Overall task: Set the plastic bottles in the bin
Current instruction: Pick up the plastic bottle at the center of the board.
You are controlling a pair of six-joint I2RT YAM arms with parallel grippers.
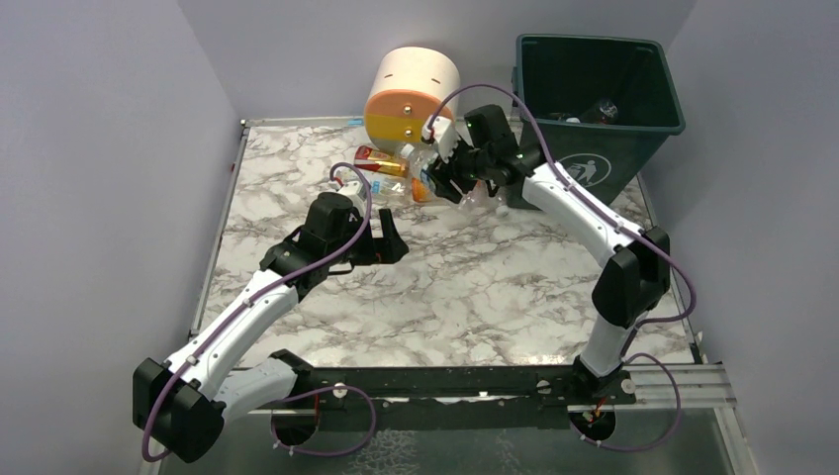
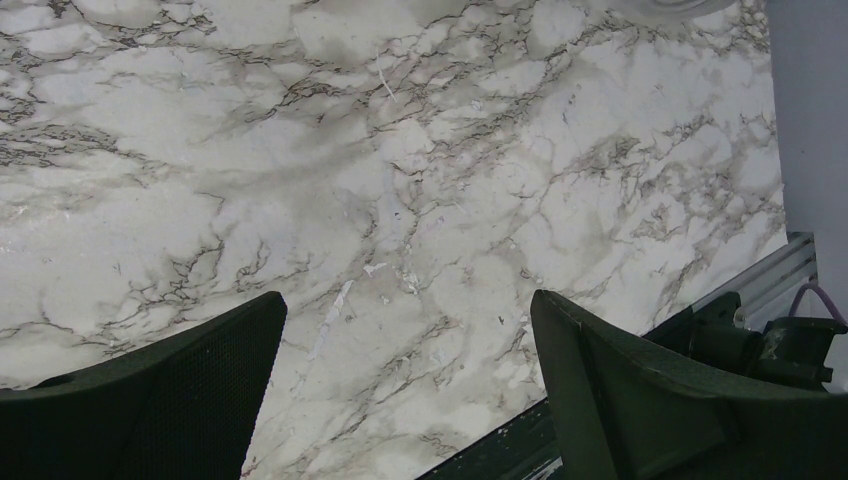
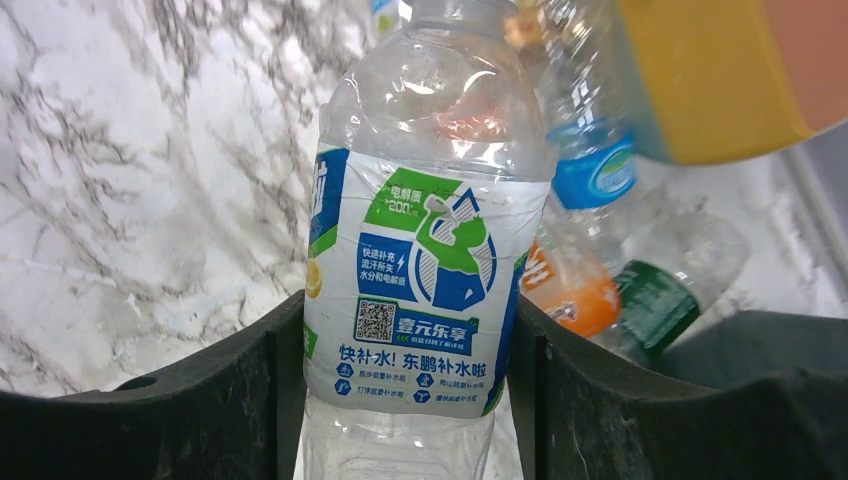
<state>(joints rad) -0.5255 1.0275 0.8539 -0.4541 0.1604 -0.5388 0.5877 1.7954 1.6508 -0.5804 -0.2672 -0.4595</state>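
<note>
My right gripper carries the clear bottle up and outward over the bin's opening (image 1: 566,84) next and releases it, since the bin's rim stands well above the tabletop.
In the right wrist view my right gripper (image 3: 410,305) is shut on a clear plastic bottle (image 3: 420,250) with a white, blue and green label, one finger pressed to each side of it. Behind it lie an orange-labelled bottle (image 3: 570,290), a green-labelled bottle (image 3: 655,300) and a blue-labelled one (image 3: 590,170). From above, the right gripper (image 1: 447,178) is at the bottle cluster (image 1: 381,160) in front of the round unit. The dark green bin (image 1: 648,124) stands at the back right with bottles (image 1: 599,112) inside. My left gripper (image 1: 391,242) (image 2: 408,300) hangs open over bare marble.
A cream, orange and yellow round drawer unit (image 1: 411,94) (image 3: 720,70) lies at the back centre, right behind the bottles. Purple walls close in the marble table (image 1: 475,287) on three sides. A metal rail (image 1: 495,381) runs along the near edge.
</note>
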